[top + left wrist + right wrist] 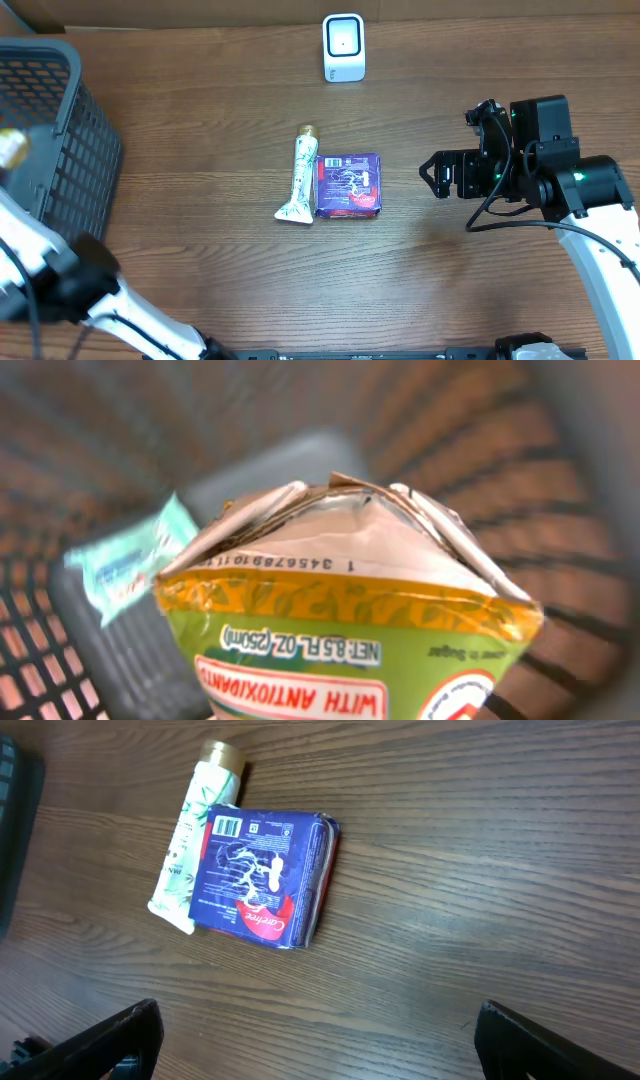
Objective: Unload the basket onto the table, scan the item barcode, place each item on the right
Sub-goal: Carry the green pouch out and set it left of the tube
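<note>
The carton needs to go across over the rim of the basket (pixel 570 490) in the robot's left gripper and then down beside the white tube, where the wood is bare.
A green and yellow drink carton (pixel 350 630) with a folded top fills the left wrist view, inside the dark basket (pixel 570 490). My left gripper is shut on this carton, and its own fingers are hidden below the frame. On the table lie a white tube (pixel 302 175) and a blue packet (pixel 348 185), whose barcode label (pixel 229 823) faces up. The white scanner (pixel 343 47) stands at the far edge. My right gripper (pixel 440 175) hovers right of the packet, open and holding nothing (pixel 320 1040).
The basket (pixel 60 120) takes up the table's left end, and the left arm (pixel 60 275) reaches toward it from the near edge. A teal packet (pixel 130 560) lies on the basket floor beside the carton. Bare wood lies between the packet and the scanner.
</note>
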Motion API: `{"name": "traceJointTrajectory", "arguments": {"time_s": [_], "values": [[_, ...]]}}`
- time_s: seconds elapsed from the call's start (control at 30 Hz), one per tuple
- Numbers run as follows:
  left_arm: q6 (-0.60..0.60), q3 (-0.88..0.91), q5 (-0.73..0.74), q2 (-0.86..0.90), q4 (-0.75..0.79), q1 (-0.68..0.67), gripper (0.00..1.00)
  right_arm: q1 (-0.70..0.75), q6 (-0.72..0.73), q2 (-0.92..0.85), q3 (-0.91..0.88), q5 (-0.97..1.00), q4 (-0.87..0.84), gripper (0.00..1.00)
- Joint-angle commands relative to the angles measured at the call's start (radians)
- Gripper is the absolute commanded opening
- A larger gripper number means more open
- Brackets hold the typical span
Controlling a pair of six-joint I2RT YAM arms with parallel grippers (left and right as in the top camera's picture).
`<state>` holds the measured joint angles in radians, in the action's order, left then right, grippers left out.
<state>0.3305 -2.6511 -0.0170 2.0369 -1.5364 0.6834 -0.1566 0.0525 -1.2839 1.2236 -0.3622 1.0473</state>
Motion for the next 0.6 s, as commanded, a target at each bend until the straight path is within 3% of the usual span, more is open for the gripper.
{"name": "traceJointTrajectory", "arguments": {"time_s": [0.0, 0.3, 0.57], "values": [[-0.072, -0.044, 0.069, -0.150, -0.023, -0.123, 0.04, 0.006, 0.001, 0.002, 0.019, -0.005, -0.007, 1.00], [-0.099, 0.064, 0.060, -0.111, -0.153, -0.612, 0.04, 0.006, 0.001, 0.002, 0.016, -0.005, -0.013, 1.00], [-0.082, 0.357, 0.003, 0.047, -0.116, -0.845, 0.04, 0.006, 0.001, 0.000, 0.004, -0.005, -0.016, 1.00]]}}
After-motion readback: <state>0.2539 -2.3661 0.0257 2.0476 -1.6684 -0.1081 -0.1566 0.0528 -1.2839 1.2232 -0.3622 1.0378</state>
